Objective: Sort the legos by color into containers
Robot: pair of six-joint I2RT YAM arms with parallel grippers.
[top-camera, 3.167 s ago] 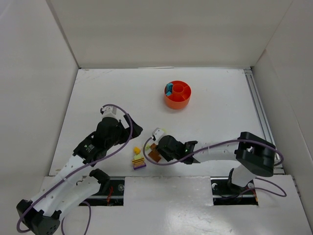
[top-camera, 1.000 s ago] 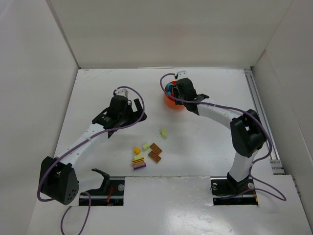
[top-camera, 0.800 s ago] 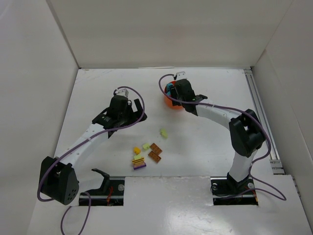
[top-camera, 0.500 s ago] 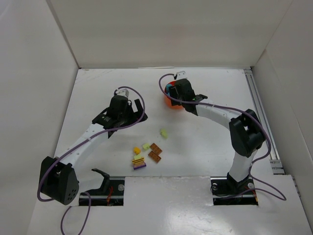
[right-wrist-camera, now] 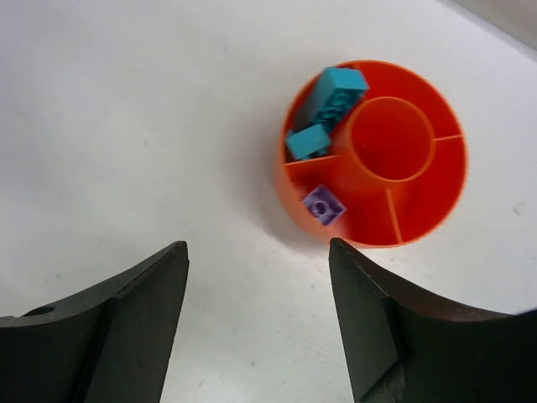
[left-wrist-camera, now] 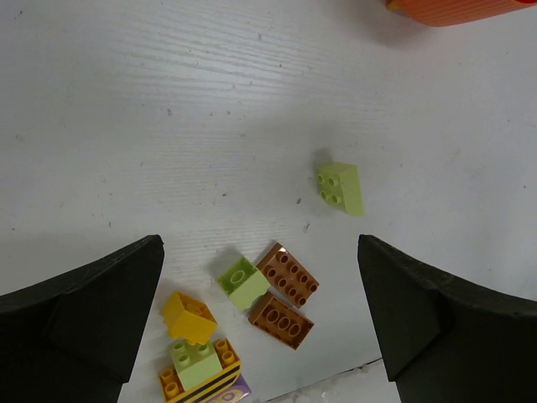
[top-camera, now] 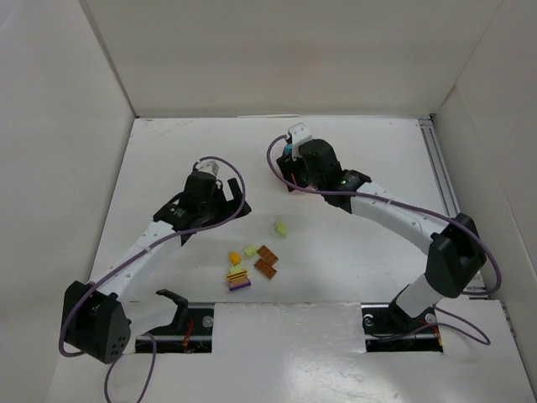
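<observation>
I will move my right gripper back toward my base and lower it around the lone pale green brick, which lies below it, clear of other bricks.
The orange dish (right-wrist-camera: 419,206) shows in the right wrist view. It holds two teal bricks (right-wrist-camera: 330,94) in one outer section and a purple brick (right-wrist-camera: 323,204) in the section beside it. My right gripper (right-wrist-camera: 258,252) is open and empty, just short of the dish; in the top view it (top-camera: 295,170) covers most of the dish. My left gripper (left-wrist-camera: 260,250) is open and empty above the loose bricks: two pale green (left-wrist-camera: 341,186) (left-wrist-camera: 242,282), two orange-brown (left-wrist-camera: 287,273), one yellow (left-wrist-camera: 189,316), and a small yellow, green and purple stack (left-wrist-camera: 200,368).
The loose bricks lie near the table's front edge (top-camera: 252,264), with one pale green brick (top-camera: 281,227) apart from them. White walls enclose the table on three sides. A metal rail (top-camera: 445,185) runs along the right side.
My right arm went from the brick pile to the dish, where a purple brick now lies. In the last half second its elbow swung out right. My left gripper drew slightly nearer.
</observation>
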